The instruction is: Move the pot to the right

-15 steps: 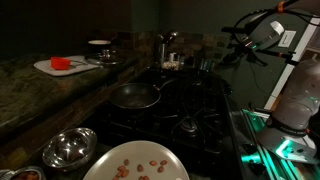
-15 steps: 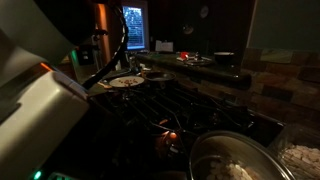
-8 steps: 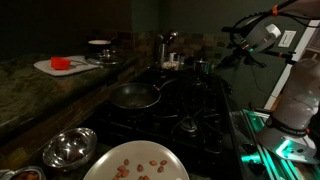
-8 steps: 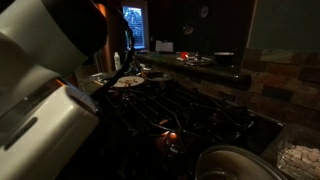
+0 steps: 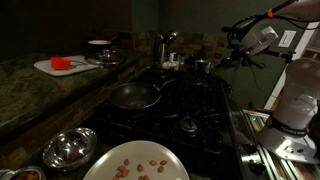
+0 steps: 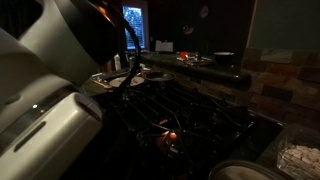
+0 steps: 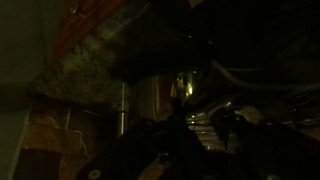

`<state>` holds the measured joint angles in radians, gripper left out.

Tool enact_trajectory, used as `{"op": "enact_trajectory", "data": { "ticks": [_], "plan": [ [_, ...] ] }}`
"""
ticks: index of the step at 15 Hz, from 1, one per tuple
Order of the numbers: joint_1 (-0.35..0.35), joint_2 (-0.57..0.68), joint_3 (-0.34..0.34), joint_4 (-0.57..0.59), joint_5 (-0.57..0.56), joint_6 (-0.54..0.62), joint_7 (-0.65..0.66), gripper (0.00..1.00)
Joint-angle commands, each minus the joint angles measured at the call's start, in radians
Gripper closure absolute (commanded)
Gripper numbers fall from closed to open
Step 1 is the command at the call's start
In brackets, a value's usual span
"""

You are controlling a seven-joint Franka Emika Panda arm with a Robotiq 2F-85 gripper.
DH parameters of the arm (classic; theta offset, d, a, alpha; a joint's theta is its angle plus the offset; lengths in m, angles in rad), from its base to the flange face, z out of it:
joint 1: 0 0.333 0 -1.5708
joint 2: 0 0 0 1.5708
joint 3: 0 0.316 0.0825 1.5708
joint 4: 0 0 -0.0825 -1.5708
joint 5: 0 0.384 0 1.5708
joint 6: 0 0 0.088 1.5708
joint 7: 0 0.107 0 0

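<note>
The gripper carries the pot outward, toward the tiled wall, next and releases it there, since the place beside the clear container of pale pieces lies outward of the gripper.
The scene is very dark. The small silver pot (image 5: 203,67) sits at the back right of the stove, and only its rim (image 6: 245,171) shows at the bottom edge of an exterior view. My gripper (image 5: 221,61) is right at the pot's right side. In the wrist view, the two dark fingers (image 7: 197,125) straddle a shiny metal surface (image 7: 192,100), which seems to be the pot. The grip itself is too dark to see clearly.
A dark frying pan (image 5: 135,96) sits on the front left burner. A steel bowl (image 5: 68,148) and a plate of nuts (image 5: 135,163) stand in front of it. A cutting board with a red item (image 5: 62,64) lies on the left counter. A shiny container (image 5: 165,46) stands behind the stove.
The pot has slid down and almost out of one exterior view, toward that camera. The arm has shifted along with it.
</note>
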<state>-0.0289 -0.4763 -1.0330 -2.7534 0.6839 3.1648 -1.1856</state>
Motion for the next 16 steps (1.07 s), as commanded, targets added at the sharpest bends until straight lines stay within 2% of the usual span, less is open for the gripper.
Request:
{"op": "enact_trajectory", "data": {
  "ticks": [1,9,16],
  "plan": [
    [0.115,-0.031,-0.097,0.000,0.016,0.090,-0.023,0.92],
    [0.375,-0.101,-0.318,0.008,-0.064,0.268,-0.055,0.92],
    [0.532,-0.143,-0.478,0.023,-0.170,0.387,-0.050,0.92]
  ]
}}
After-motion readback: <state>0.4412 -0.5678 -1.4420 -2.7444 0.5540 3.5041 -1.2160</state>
